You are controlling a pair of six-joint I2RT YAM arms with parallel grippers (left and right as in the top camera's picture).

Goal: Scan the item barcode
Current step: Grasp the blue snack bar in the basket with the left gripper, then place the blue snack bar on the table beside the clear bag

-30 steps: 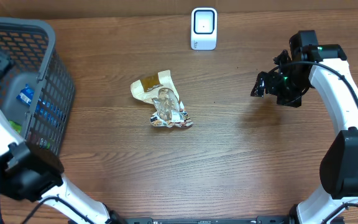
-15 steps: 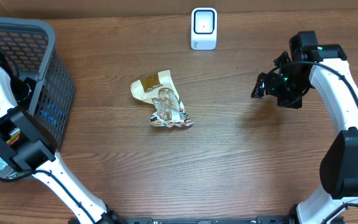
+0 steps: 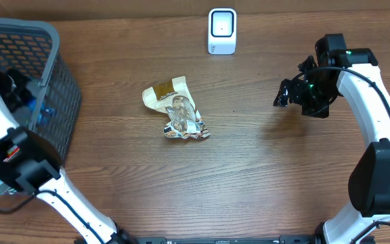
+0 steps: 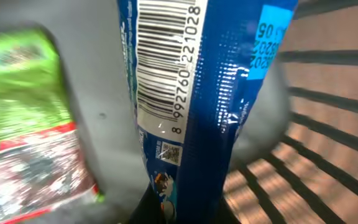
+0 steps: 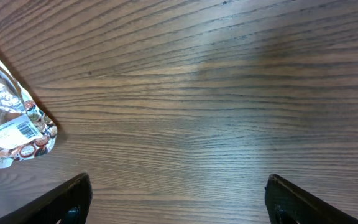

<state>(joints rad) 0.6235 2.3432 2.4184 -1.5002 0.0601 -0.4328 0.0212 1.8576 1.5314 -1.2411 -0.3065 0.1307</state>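
Note:
There is bare wood free beside the snack packet. I need to lift my left gripper over the basket's rim, then lower the blue packet there and let it go.
In the left wrist view a blue packet (image 4: pixel 194 99) with a white barcode (image 4: pixel 163 56) on its side fills the frame. My left gripper (image 4: pixel 185 211) is shut on its lower end, inside the grey basket (image 3: pixel 66 88). Overhead, the left gripper (image 3: pixel 15 91) sits down among the basket's contents. A white scanner (image 3: pixel 222 30) stands at the table's back edge. My right gripper (image 3: pixel 286 93) hovers open over bare wood at the right, its fingers (image 5: pixel 67 202) wide apart with nothing between them.
A crumpled foil and tan snack packet (image 3: pixel 176 114) lies mid-table; its corner shows in the right wrist view (image 5: pixel 11 124). A green packet (image 4: pixel 23 81) and a red-edged wrapper (image 4: pixel 36 168) lie in the basket beside the blue one.
My left arm shifted inside the basket and its gripper closed on the blue packet. The right arm and the foil packet have not moved.

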